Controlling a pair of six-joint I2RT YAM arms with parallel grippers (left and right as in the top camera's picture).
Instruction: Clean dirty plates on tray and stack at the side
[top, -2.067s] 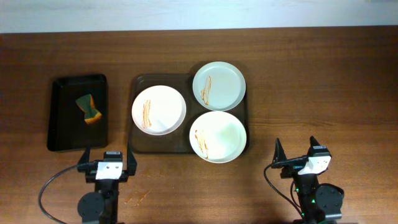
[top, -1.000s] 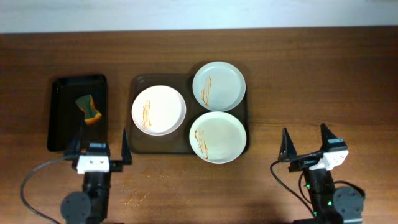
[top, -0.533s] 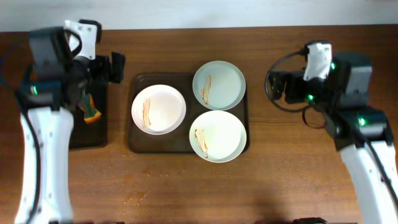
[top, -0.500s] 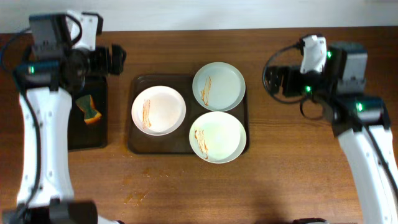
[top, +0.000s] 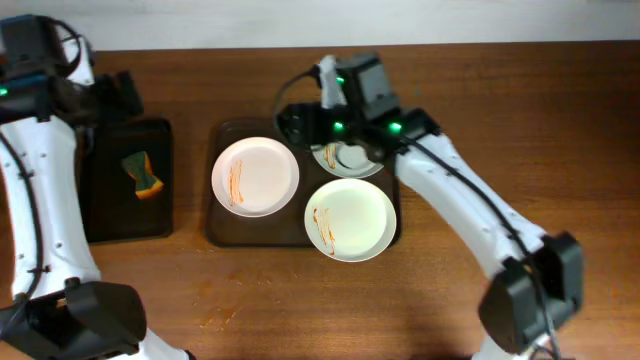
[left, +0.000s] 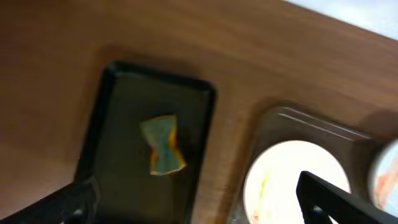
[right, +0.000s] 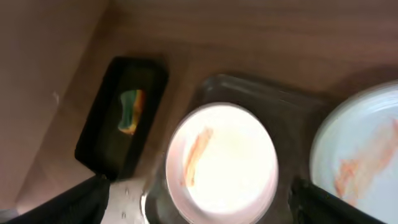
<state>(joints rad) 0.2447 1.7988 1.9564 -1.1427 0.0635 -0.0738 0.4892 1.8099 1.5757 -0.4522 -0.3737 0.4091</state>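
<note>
My right gripper will move down and back to straddle the white plate's rim facing the pale-green plate, where bare tray shows.
Three plates lie on the brown tray (top: 224, 232). The white left plate (top: 255, 176) and the pale-green front plate (top: 350, 219) each carry an orange-brown streak. The back plate (top: 347, 160) is mostly hidden under my right arm. My right gripper (top: 291, 124) is open and empty above the tray's back edge; its wrist view shows the left plate (right: 224, 162) between the fingers (right: 199, 208) and the back plate (right: 364, 149) at right. My left gripper (top: 125, 92) is open and empty, high over the table's back left (left: 199, 208).
A black tray (top: 110, 215) left of the brown tray holds a green and orange sponge (top: 142, 173). The sponge also shows in the left wrist view (left: 163, 154) and the right wrist view (right: 129, 112). My right arm crosses the table from front right.
My right arm has swung left from the back right to over the back plate. My left arm has moved further toward the back left corner. Plates and sponge have not moved.
</note>
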